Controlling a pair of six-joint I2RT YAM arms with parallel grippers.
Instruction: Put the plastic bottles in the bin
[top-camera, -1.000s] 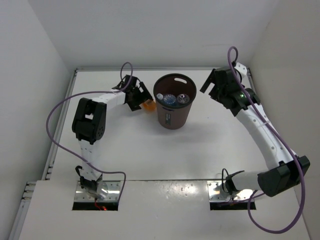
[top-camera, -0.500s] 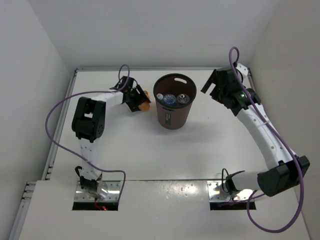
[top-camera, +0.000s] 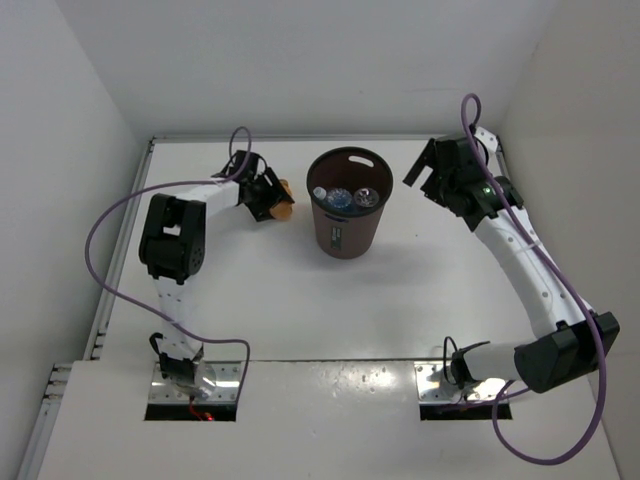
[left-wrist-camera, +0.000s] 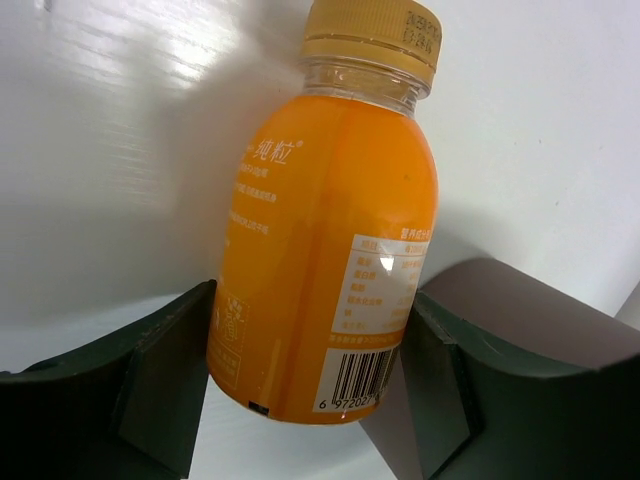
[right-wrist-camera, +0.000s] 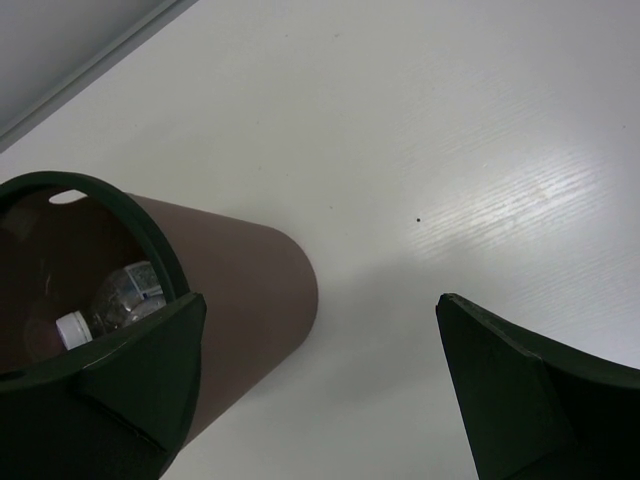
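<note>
The bin's opening (top-camera: 349, 180) is to the right of my left gripper in the top view. I will go up past the bin's side next, move over and let go of the orange bottle.
The short orange bottle (left-wrist-camera: 330, 230) with a yellow cap sits between my left gripper's (left-wrist-camera: 312, 345) jaws, which press on both of its sides. In the top view this gripper (top-camera: 272, 198) holds the orange bottle (top-camera: 284, 200) just left of the dark brown bin (top-camera: 345, 232). Three clear bottles (top-camera: 341, 198) lie inside the bin. My right gripper (top-camera: 424, 176) is open and empty, to the right of the bin. In the right wrist view the bin (right-wrist-camera: 245, 290) is at the lower left with a clear bottle (right-wrist-camera: 122, 295) inside; the right gripper (right-wrist-camera: 320, 335) is spread wide.
White walls close in the table (top-camera: 300, 300) at the back and on both sides. A purple cable loops from each arm. The arm bases stand at the near edge.
My left gripper has moved a little left and back with the orange bottle, away from the bin's rim. The right arm has hardly moved.
</note>
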